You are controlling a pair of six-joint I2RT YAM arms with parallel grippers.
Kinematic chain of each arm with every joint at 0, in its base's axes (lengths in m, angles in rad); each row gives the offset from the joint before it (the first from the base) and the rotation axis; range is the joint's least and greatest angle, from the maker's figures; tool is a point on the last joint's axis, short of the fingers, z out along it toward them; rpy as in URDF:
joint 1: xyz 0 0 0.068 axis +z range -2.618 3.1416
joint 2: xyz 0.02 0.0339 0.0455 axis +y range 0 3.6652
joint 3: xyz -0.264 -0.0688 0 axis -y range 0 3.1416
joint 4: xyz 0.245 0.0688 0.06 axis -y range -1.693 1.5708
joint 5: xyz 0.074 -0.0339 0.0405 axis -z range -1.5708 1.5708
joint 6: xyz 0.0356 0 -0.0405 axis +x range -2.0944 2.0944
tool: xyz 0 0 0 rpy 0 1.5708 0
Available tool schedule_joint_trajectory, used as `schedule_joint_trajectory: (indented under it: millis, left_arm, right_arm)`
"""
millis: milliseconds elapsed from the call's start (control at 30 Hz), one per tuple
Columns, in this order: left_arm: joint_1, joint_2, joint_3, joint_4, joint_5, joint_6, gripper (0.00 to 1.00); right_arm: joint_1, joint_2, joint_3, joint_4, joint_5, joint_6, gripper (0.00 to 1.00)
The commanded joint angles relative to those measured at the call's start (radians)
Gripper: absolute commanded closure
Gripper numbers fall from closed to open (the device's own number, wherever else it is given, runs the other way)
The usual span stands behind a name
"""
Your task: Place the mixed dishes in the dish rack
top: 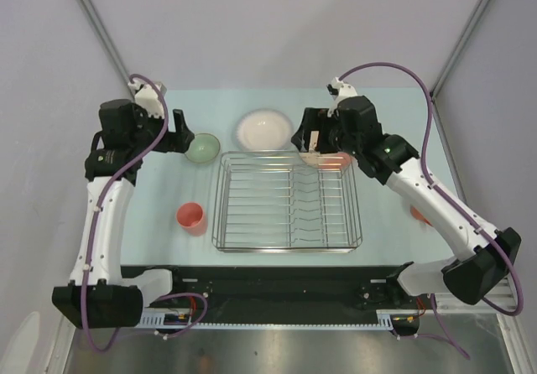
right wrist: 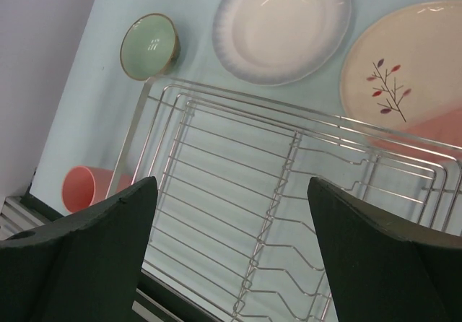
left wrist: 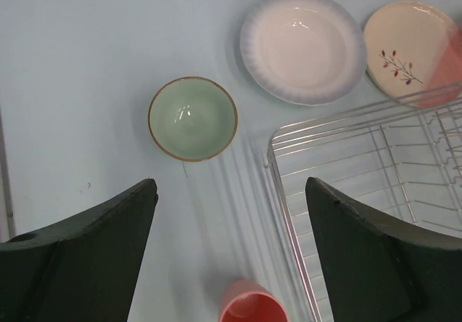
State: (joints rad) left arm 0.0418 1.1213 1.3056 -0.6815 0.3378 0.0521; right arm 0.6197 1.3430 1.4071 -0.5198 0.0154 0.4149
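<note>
The robot's left gripper will move down and to the right in the top view, onto the rim of the green bowl on the side of the pinkish-white plate, because the open tabletop there has room for a finger.
The silver wire dish rack [top: 285, 200] stands mid-table with nothing in it. A pale green bowl [top: 202, 148] sits off its far left corner, and a coral-pink cup [top: 192, 217] stands to its left. A pinkish-white plate [top: 263, 128] lies behind the rack. A second plate with a twig pattern [top: 323, 159] lies at the far right corner, partly under my right gripper. An orange bowl [top: 419, 215] peeks out behind the right arm. My left gripper [top: 180, 133] hovers open and empty just left of the green bowl [left wrist: 192, 118]. My right gripper [top: 307, 137] hovers open and empty above the rack's far edge [right wrist: 289, 185].
In the left wrist view the cup [left wrist: 253, 306] is between the fingers far below, and the rack's left rim [left wrist: 289, 214] runs beside it. The right wrist view shows both plates [right wrist: 283, 26] [right wrist: 411, 84] beyond the rack. Grey walls enclose the table.
</note>
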Motion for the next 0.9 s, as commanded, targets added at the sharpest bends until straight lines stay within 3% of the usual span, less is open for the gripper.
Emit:
schedule_joint_trajectory:
  millis: [0,400,867]
  left_arm:
    - [0.000,0.072,-0.029,0.154,-0.053,0.008,0.10]
    - [-0.192,0.320,-0.025,0.280,-0.325,0.089,0.15]
    - [-0.235,0.560,0.032,0.342,-0.398,0.032,0.20]
  right_arm:
    - [-0.003,-0.082,-0.037,0.055,0.026,0.009,0.09]
    - [-0.054,-0.231,-0.209,0.138,0.113,0.010,0.09]
    - [-0.126,-0.222,-0.257,0.130,0.092,0.015,0.09]
